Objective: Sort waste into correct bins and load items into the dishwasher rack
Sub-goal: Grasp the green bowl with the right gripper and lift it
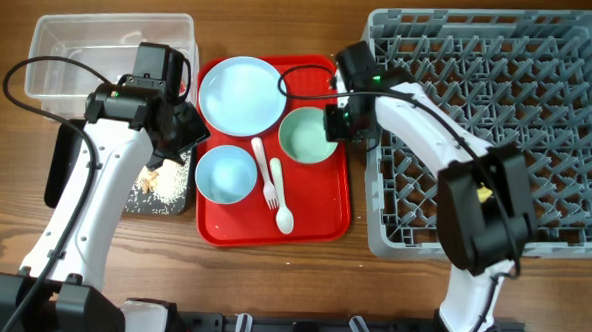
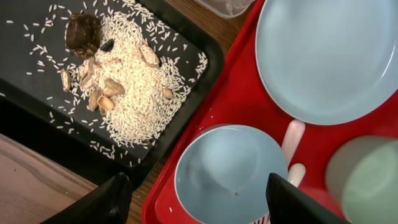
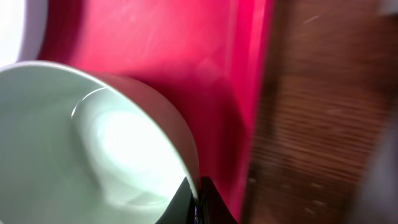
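Note:
Next, my right gripper will rise, swing outward and tilt the green bowl [image 1: 305, 134] down into the rack's far corner [image 1: 409, 49] by the red tray, since the pegs there stand empty.
On the red tray [image 1: 319, 219] lie a pale blue plate [image 1: 242, 95], a blue bowl [image 1: 226, 172], a white fork [image 1: 267, 175] and a spoon [image 1: 281, 200], with a green bowl [image 1: 305, 134] held above it. My right gripper [image 1: 333, 125] is shut on the green bowl's rim [image 3: 180, 149], one finger inside and one outside. My left gripper [image 2: 196, 199] is open and empty above the blue bowl [image 2: 227, 171] and the tray's left edge. The black tray [image 2: 37, 118] holds rice and brown scraps [image 2: 118, 78]. The grey rack [image 1: 538, 127] stands to the right. The clear tub [image 1: 81, 47] is at the back left.
The left arm covers part of the black tray [image 1: 66, 166] and the tub's right end. The plate [image 2: 329, 59] fills the upper right of the left wrist view. Wood table [image 1: 271, 285] lies in front of the red tray.

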Controlling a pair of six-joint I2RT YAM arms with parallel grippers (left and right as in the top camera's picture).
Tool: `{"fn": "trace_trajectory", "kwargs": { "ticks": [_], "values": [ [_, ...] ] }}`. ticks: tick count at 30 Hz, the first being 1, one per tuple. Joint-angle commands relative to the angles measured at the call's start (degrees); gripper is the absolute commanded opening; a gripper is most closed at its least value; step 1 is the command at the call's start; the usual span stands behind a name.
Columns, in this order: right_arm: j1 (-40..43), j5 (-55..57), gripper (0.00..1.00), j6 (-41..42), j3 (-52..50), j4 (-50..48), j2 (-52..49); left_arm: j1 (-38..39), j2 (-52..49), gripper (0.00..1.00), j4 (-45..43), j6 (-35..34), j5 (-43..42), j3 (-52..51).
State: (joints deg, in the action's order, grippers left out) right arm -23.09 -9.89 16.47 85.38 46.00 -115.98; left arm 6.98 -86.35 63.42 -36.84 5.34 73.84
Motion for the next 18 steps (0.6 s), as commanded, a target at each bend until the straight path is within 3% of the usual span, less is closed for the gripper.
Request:
{"fn": "trace_trajectory", "kwargs": {
  "ticks": [1, 6, 12, 18],
  "values": [
    [3.58, 10.73, 0.04, -0.02, 2.32, -1.55, 12.24, -0.24, 0.52, 0.70, 0.07, -1.16, 1.16, 0.42],
    [6.62, 25.16, 0.04, -6.67, 2.32, -7.26, 20.48, -0.24, 0.52, 0.70, 0.00, -1.16, 1.16, 0.42],
    [9.25, 41.99, 0.04, -31.50, 2.25, -19.04, 21.97, -0.24, 0.52, 0.70, -0.96, -1.16, 1.16, 0.42],
    [9.35, 61.35, 0.04, -36.00, 2.25, -29.22, 17.84, -0.24, 0.52, 0.70, -1.03, -1.16, 1.16, 0.42]
  ]
}}
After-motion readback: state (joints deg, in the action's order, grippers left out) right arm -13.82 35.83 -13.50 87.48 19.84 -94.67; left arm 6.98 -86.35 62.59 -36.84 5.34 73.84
